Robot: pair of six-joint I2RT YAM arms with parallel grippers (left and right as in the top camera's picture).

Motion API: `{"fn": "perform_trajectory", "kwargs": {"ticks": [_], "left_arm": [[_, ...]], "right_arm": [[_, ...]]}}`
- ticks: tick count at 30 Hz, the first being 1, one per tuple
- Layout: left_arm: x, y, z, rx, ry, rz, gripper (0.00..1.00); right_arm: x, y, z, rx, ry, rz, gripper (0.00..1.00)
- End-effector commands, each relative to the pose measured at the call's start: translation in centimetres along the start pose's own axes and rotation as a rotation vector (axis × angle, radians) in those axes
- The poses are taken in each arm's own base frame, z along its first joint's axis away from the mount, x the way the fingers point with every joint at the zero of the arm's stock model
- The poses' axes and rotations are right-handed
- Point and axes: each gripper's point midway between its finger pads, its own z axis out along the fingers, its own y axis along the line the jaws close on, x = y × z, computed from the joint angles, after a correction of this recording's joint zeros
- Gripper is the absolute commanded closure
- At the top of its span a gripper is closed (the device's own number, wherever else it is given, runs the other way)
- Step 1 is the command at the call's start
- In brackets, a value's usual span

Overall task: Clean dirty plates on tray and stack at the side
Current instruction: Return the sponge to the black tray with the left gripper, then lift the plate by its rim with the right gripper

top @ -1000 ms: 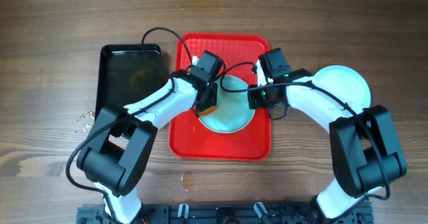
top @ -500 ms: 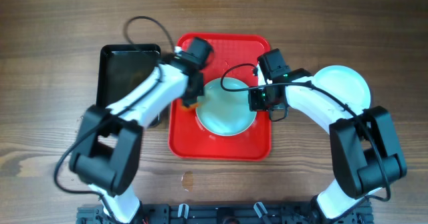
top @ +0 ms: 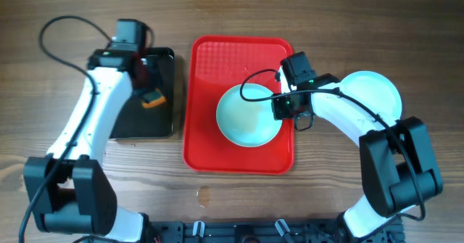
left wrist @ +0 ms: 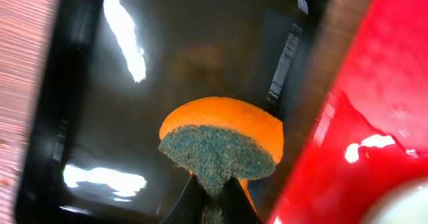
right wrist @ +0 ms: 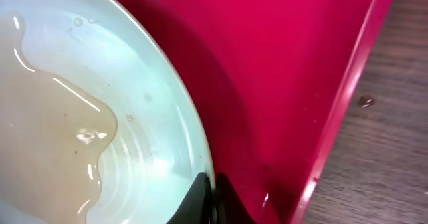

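Note:
The black tray's bottom lies clear below the orange sponge, so my left gripper will next move well down and a little back, onto the near half of the black tray, and let go of the sponge.
A pale-blue plate (top: 249, 115) lies on the red tray (top: 239, 156), wet with a film of liquid (right wrist: 47, 117). My right gripper (top: 283, 106) is shut on its right rim (right wrist: 212, 190). Another pale-blue plate (top: 377, 91) sits on the table to the right of the tray, partly under my right arm. My left gripper (top: 148, 91) is shut on an orange sponge with a green scouring side (left wrist: 221, 140) and holds it over the black tray (top: 138, 123). The red tray's edge shows at the right of the left wrist view (left wrist: 374, 117).
The black tray (left wrist: 80, 83) stands left of the red tray, with a strip of wood table between them. A cable loops above my left arm (top: 65, 25). Small droplets lie on the table left of the black tray.
My left gripper has carried the sponge off the plate and leftward, from the red tray to over the black tray. The right gripper and plate have not moved.

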Motion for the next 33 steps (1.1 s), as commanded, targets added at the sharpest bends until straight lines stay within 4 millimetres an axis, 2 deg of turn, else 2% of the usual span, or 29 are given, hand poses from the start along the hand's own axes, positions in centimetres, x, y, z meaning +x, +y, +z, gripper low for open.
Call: {"fn": "perform_trajectory", "kwargs": {"ticks": [1,5,8,13,15,18,19,20,21,27,33], "left_arm": [[0.8,2.6,2.5,-0.021,0.033,-0.020,0.96],[2.5,3.2,4.9,-0.009,0.043,-0.002,0.96],[3.7,3.5,6.4,-0.009,0.040,0.000,0.96],[4.7,3.8,7.0,-0.014,0.055,0.002,0.87],[4.7,3.8,7.0,-0.014,0.055,0.002,0.67],[4.7,3.8,7.0,-0.014,0.055,0.002,0.57],[4.7,3.8,7.0,-0.014,0.056,0.001,0.49],[4.8,3.8,7.0,-0.014,0.057,0.002,0.20],[4.8,3.8,7.0,-0.015,0.058,0.002,0.00],[4.8,3.8,7.0,-0.015,0.058,0.002,0.00],[4.8,3.8,7.0,-0.015,0.058,0.002,0.00]], "right_arm": [[-3.1,-0.2,-3.9,0.085,-0.149,-0.077,0.96],[-4.0,0.2,-7.1,0.227,-0.256,-0.161,0.95],[-4.7,0.5,-10.4,0.395,-0.369,-0.213,0.96],[-5.0,2.1,-16.2,0.682,-0.571,-0.309,0.96],[-4.9,3.5,-18.1,0.776,-0.645,-0.346,0.96],[-4.3,5.0,-18.8,0.810,-0.679,-0.392,0.96],[-4.2,5.5,-18.8,0.809,-0.688,-0.405,0.96],[-4.1,5.8,-19.0,0.814,-0.696,-0.412,0.96],[-3.9,6.1,-19.1,0.819,-0.705,-0.418,0.96],[-3.7,6.5,-20.0,0.864,-0.738,-0.426,0.95],[-3.7,6.6,-20.1,0.875,-0.733,-0.447,0.96]]}}
